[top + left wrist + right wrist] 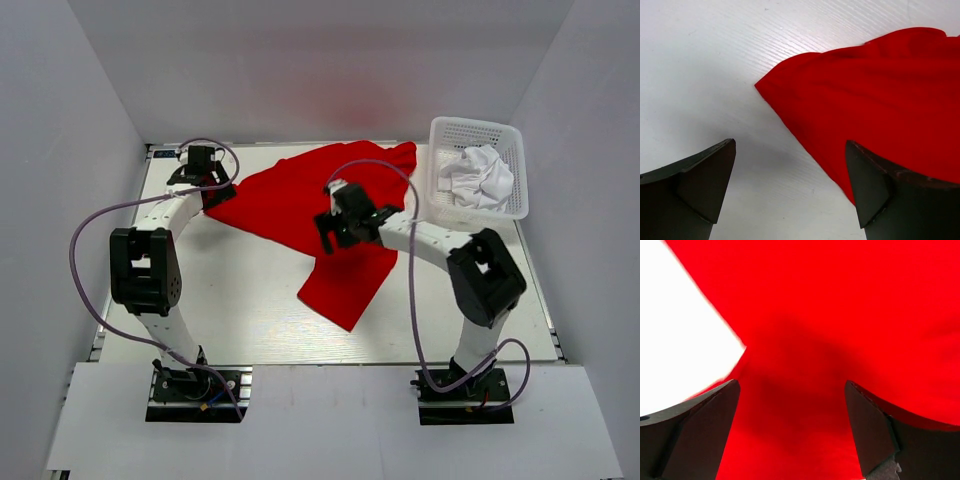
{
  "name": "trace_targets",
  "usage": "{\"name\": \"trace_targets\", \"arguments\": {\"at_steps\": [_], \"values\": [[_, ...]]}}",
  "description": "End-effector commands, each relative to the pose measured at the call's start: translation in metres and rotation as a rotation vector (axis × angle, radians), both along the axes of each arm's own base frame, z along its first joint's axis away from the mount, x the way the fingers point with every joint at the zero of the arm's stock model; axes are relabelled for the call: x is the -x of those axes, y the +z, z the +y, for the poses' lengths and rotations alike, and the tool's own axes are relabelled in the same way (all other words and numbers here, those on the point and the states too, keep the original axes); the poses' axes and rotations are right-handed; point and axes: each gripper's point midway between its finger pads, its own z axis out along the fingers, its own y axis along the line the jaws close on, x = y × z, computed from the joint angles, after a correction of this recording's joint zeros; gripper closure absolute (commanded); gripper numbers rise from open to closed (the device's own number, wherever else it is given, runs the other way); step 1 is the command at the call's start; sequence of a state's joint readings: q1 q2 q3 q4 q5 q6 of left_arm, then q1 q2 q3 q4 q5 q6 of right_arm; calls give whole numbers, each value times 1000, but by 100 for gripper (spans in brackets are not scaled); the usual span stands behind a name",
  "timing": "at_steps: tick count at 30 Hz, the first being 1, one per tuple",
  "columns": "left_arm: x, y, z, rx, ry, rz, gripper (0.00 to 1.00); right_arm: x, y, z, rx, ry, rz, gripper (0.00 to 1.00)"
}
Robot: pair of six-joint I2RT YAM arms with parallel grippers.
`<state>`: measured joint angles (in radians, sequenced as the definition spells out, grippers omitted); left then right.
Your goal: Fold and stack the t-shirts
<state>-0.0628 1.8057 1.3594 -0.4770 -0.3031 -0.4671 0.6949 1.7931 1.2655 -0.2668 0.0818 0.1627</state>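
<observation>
I will draw my left gripper back as I bring it down and close on the red t-shirt's pointed corner (208, 210) (763, 86), because it lies on the tabletop below my open fingers.
A red t-shirt (300, 205) lies spread and rumpled across the back middle of the white table, one part reaching toward the front. My left gripper (212, 190) is open at the shirt's left corner; in the left wrist view the red cloth's corner (865, 95) lies ahead between its open fingers, above the table. My right gripper (340, 232) is open and hovers over the shirt's middle; the right wrist view shows red cloth (840, 315) filling the gap between its fingers. A crumpled white t-shirt (478, 178) sits in the basket.
A white plastic mesh basket (440, 195) stands at the back right corner of the table. White walls close in the table on the left, back and right. Purple cables loop from both arms.
</observation>
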Motion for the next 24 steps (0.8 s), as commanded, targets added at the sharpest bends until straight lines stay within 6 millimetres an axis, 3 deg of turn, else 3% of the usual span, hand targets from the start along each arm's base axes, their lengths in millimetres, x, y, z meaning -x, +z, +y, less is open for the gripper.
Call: {"name": "trace_targets", "arguments": {"at_steps": [1, 4, 5, 7, 8, 9, 10, 11, 12, 15, 16, 17, 19, 21, 22, 24], "values": [[-12, 22, -6, 20, -63, -74, 0, 23, -23, 9, 30, -5, 76, 9], [3, 21, -8, 44, -55, -64, 0, 42, -48, -6, 43, -73, 155, 9], [11, 15, -12, 73, -49, -53, 0, 45, -43, -6, 7, -104, 159, 9], [26, 17, -20, 122, -66, -67, 0, 57, -60, -27, 32, -172, 194, 9], [28, 19, -24, 157, -52, -87, 0, 60, -59, -33, 34, -194, 193, 9], [32, 19, -27, 177, -58, -93, 0, 67, -68, -47, 71, -222, 210, 9], [45, 7, -34, 195, -67, -61, 0, 72, -76, -59, 99, -247, 223, 9], [51, 12, -40, 207, -70, -82, 0, 73, -73, -69, 103, -278, 228, 9], [63, 0, -40, 225, -45, -57, 0, 77, -80, -85, 152, -318, 229, 9], [77, 0, -40, 251, -21, -89, 0, 89, -91, -124, 234, -401, 254, 9], [88, -9, -39, 250, -18, -67, 0, 91, -93, -133, 248, -426, 264, 9], [92, -11, -39, 257, -8, -66, 0, 88, -92, -146, 246, -464, 270, 9], [107, -19, -40, 267, -15, -47, 0, 78, -81, -152, 212, -482, 238, 9], [113, -24, -42, 277, -24, -47, 0, 68, -66, -149, 163, -468, 204, 9], [119, -34, -42, 276, -22, -30, 0, 58, -50, -142, 118, -447, 158, 9], [122, -33, -42, 277, -23, -42, 0, 45, -24, -140, 92, -416, 80, 9]]}}
